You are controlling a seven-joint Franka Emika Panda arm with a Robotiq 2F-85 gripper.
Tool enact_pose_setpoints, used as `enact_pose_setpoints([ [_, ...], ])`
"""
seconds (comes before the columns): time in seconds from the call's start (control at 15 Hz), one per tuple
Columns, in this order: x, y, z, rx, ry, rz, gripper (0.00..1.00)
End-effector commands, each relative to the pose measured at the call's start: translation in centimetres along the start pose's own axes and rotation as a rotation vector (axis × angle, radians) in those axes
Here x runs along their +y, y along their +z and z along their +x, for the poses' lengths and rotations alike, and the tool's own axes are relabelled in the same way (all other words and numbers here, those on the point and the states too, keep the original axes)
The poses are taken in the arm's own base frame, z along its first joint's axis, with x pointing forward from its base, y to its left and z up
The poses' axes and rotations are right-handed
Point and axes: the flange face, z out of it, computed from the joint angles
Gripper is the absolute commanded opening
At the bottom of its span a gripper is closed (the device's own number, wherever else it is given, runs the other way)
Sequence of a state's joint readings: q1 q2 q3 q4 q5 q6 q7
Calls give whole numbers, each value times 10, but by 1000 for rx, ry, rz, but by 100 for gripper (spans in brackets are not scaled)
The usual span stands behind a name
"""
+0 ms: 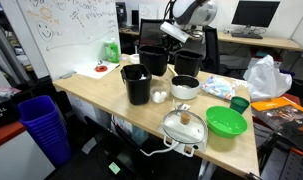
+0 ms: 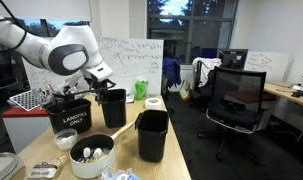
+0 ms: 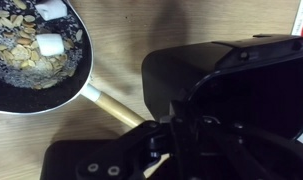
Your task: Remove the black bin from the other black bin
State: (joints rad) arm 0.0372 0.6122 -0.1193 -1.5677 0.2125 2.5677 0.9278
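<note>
The black bin will next go down onto the wood beside the pan in my gripper, and then my gripper will release the bin's rim.
A black bin (image 1: 154,60) stands at the back of the wooden table, and it also shows in an exterior view (image 2: 113,107). My gripper (image 2: 99,84) is at its rim, and it also shows in an exterior view (image 1: 171,38). In the wrist view the gripper's fingers (image 3: 176,130) sit close together over the rolled rim of the bin (image 3: 231,70), one inside the wall and one outside. They look shut on the rim. The other black bin is apart from the gripped one; the two stand with a gap between them.
A like black bin (image 1: 136,84) stands apart nearer the table edge (image 2: 151,135). A black box (image 2: 71,118), a white bowl (image 1: 184,88), a green bowl (image 1: 226,121) and a lidded pot (image 1: 184,125) are nearby. A pan of food (image 3: 31,50) lies beside the gripped bin.
</note>
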Motion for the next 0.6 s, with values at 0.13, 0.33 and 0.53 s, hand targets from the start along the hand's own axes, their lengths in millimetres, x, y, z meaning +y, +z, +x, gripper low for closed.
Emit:
enact_pose_setpoints([
  [0.13,-2,23,-6,-43,-8,-72,2],
  [0.33,-5,24,-13,-60,-25,-92,34],
  [0.53,-9,17,-15,-63,-48,-90,55],
])
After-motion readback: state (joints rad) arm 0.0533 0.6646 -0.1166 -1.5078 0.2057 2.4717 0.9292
